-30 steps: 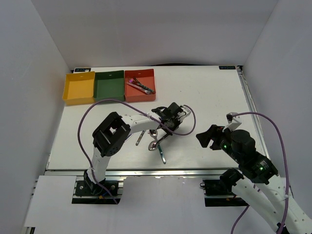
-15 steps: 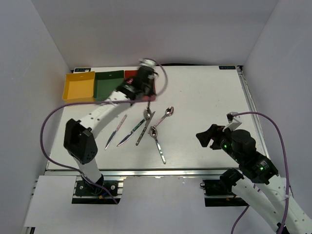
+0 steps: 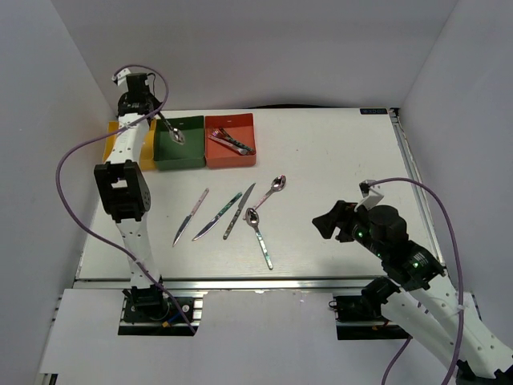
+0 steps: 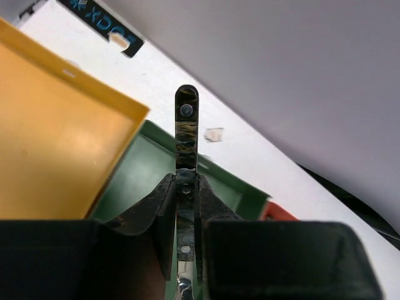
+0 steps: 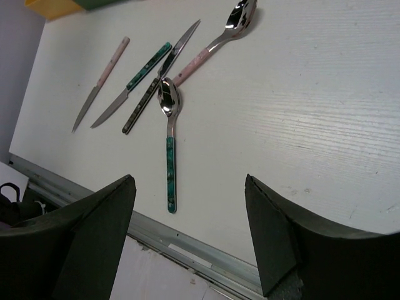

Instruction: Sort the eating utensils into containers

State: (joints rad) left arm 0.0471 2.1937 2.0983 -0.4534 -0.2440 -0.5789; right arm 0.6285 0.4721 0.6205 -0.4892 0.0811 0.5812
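I should lower my left gripper and move it toward the dark green bin's middle to let go of the spoon, because the spoon's handle still sticks out past the dark green bin's far rim.
My left gripper is raised at the back left, shut on a spoon with a dark patterned handle. The spoon's bowl hangs over the dark green bin. The yellow bin is partly hidden by the arm, and the red-orange bin holds a few utensils. Three knives and two spoons lie mid-table; they also show in the right wrist view. My right gripper is open and empty, raised over the near right of the table, to the right of these utensils.
The left arm's purple cable loops along the left side. The table's metal front rail lies in front of the right fingers. White walls enclose the table on three sides.
My left arm rose from the table's middle with a spoon, swung past the red-orange bin, and now holds it over the green bin. The right gripper shifted slightly left.
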